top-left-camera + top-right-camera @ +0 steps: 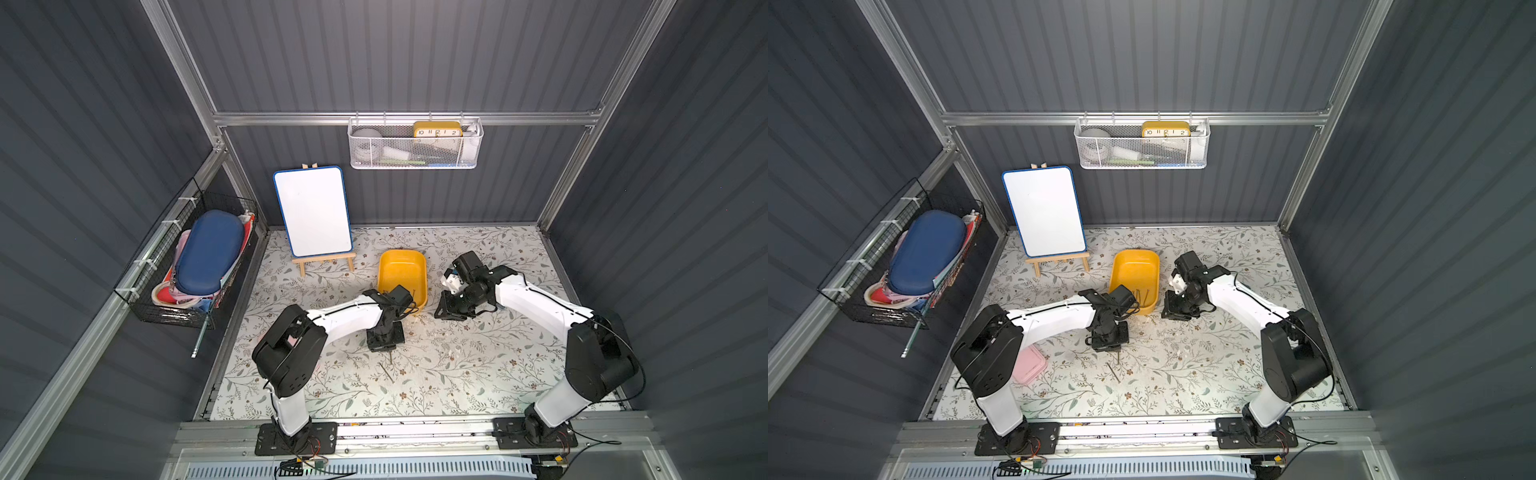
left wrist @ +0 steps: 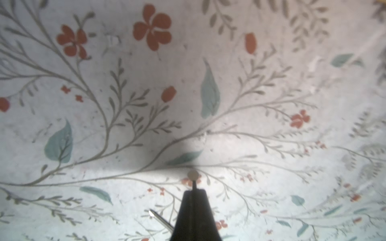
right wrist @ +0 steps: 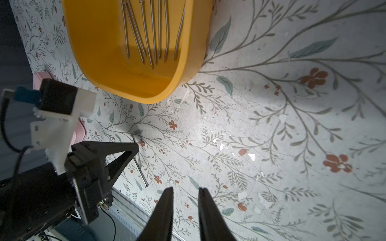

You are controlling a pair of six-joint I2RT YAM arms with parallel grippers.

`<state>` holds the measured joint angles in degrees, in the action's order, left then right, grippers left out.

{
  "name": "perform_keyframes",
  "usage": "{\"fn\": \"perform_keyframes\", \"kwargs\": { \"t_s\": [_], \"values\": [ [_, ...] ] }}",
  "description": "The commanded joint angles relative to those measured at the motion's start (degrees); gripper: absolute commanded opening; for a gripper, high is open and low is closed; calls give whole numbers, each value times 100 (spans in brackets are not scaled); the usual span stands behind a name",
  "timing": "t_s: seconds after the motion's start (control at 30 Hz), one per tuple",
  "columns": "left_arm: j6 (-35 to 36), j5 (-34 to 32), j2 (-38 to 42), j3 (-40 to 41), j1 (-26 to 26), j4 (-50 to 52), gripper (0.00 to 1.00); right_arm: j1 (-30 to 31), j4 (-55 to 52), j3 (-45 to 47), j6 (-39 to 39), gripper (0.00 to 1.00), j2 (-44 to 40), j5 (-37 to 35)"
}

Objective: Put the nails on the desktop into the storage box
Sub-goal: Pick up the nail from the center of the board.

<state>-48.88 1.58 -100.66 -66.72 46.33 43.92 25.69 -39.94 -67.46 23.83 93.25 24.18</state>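
Note:
Several nails are lying in the storage box's near end. My left gripper will rise, carry its nail outward, go down beside them and let it go.
My left gripper is shut on a nail whose round head pokes out past the fingertips, low over the flowered desktop. A second nail lies on the desktop beside the jaws, and both top views show it in front of the left gripper, as a thin nail. The yellow storage box stands behind the left gripper and holds several nails. To the right of the box, my right gripper hangs open with nothing between its fingers.
A pink case lies under the left arm near the desktop's left edge. A whiteboard on a wooden easel stands at the back left. A black wire basket hangs on the left wall, a white mesh basket on the back wall.

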Motion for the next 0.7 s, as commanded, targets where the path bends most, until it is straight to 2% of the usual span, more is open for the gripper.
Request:
{"fn": "perform_keyframes", "kwargs": {
  "t_s": [0.0,0.13,0.2,0.53,0.67],
  "values": [
    [229,228,678,-303,51,464,0,-38,-123,-21,102,26,-97,-123],
    [453,515,823,-848,26,679,0,-124,-151,-30,113,26,-65,-158],
    [769,709,611,-1463,-135,688,0,-150,-171,-39,113,26,-62,-168],
    [2561,799,-1755,-4925,-1276,1204,0,-240,-241,-35,77,25,72,-170],
    [2865,837,-2546,-5413,-1539,1119,0,-265,-233,-74,77,25,209,-125]
  ]
}}
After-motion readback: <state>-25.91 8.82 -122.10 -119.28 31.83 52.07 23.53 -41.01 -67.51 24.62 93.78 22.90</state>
